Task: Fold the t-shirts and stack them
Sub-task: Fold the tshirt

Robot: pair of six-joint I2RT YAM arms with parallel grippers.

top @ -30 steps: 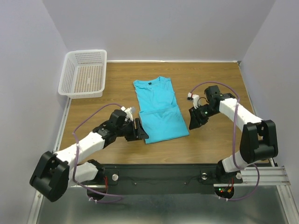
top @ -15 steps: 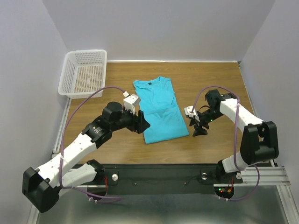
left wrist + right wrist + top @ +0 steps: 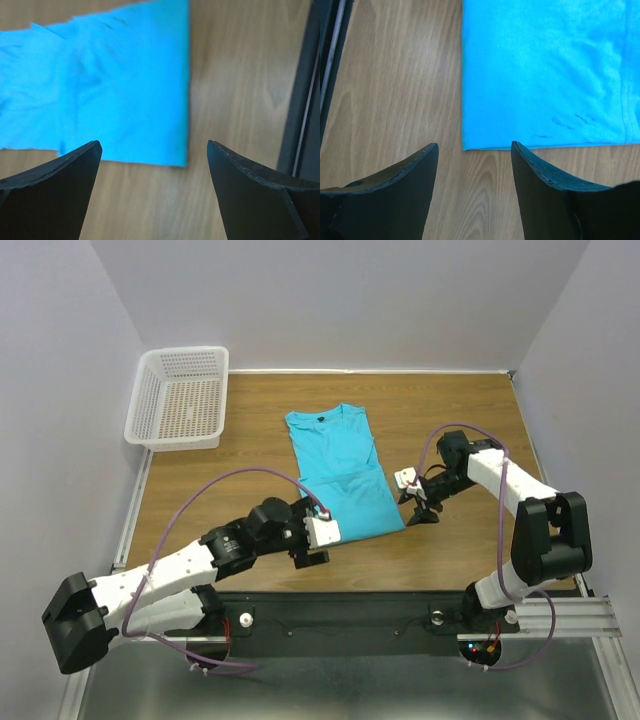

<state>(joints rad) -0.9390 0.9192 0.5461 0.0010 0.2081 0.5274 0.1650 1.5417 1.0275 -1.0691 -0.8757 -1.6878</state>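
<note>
The folded edge's near corner (image 3: 181, 160) already lies between the open fingers in the left wrist view, so the robot's left gripper will come down onto it and close there.
The turquoise t-shirt (image 3: 340, 475) lies flat in the middle of the wooden table, folded narrow, with its neck toward the far side. My left gripper (image 3: 308, 545) hangs open and empty just off the shirt's near left corner. In the left wrist view the shirt (image 3: 100, 85) fills the upper left, and the open left gripper (image 3: 153, 145) frames that corner. My right gripper (image 3: 420, 510) is open and empty just off the shirt's near right corner. In the right wrist view the shirt (image 3: 545, 70) fills the upper right, its corner just above the right gripper (image 3: 474, 145).
A white mesh basket (image 3: 180, 395) stands at the far left corner of the table. The black base rail (image 3: 340, 610) runs along the near edge, close behind both grippers; it also shows in the left wrist view (image 3: 305, 100) and the right wrist view (image 3: 330, 40). Grey walls enclose the table.
My left gripper has risen a little and opened wider at the shirt's near left corner. My right gripper has shifted slightly at the near right corner.
</note>
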